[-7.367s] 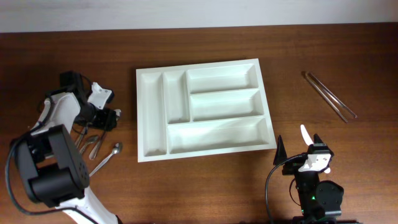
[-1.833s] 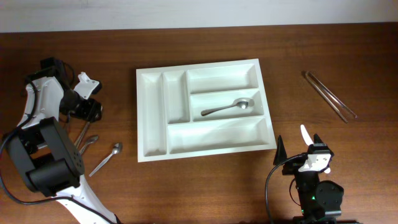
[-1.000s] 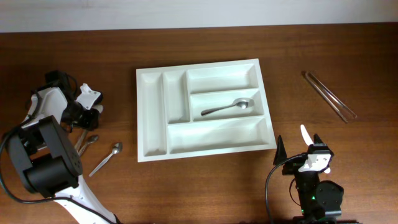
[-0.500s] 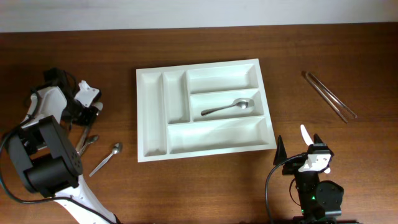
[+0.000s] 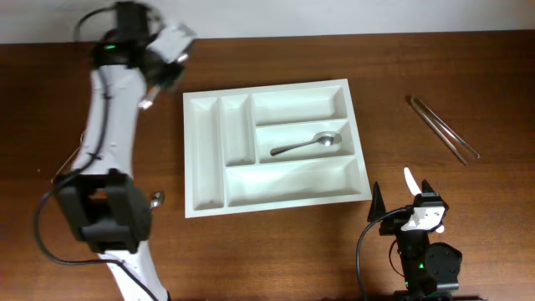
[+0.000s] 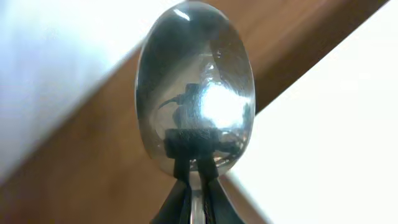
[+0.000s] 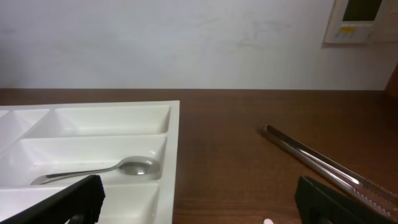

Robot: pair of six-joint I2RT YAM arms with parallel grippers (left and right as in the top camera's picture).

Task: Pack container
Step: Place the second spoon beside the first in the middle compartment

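I should move my left gripper across, lower it and let go, because the container's middle wide section (image 5: 307, 154) already holding a spoon is below it and to its right in the overhead view.
The container (image 5: 292, 182), a large white cutlery tray, lies at the table's middle. One spoon (image 5: 306, 144) rests in its middle wide compartment and shows in the right wrist view as well (image 7: 106, 169). My left gripper (image 5: 159, 52) is raised near the tray's back left corner. It is shut on the neck of a second spoon (image 6: 196, 93), whose bowl fills the left wrist view above the fingertips (image 6: 198, 177). My right gripper (image 5: 416, 194) stands open at the front right, near the tray's front right corner, with nothing between its fingers (image 7: 81, 196).
Long metal tongs (image 5: 443, 127) lie at the back right, also in the right wrist view (image 7: 323, 165). A small spoon (image 5: 155, 198) lies left of the tray, partly behind my left arm. The wall runs along the table's back edge.
My left gripper closed at the cutlery pile on the left, then swung up and back toward the tray's back left corner with a spoon in it. The right arm stayed put.
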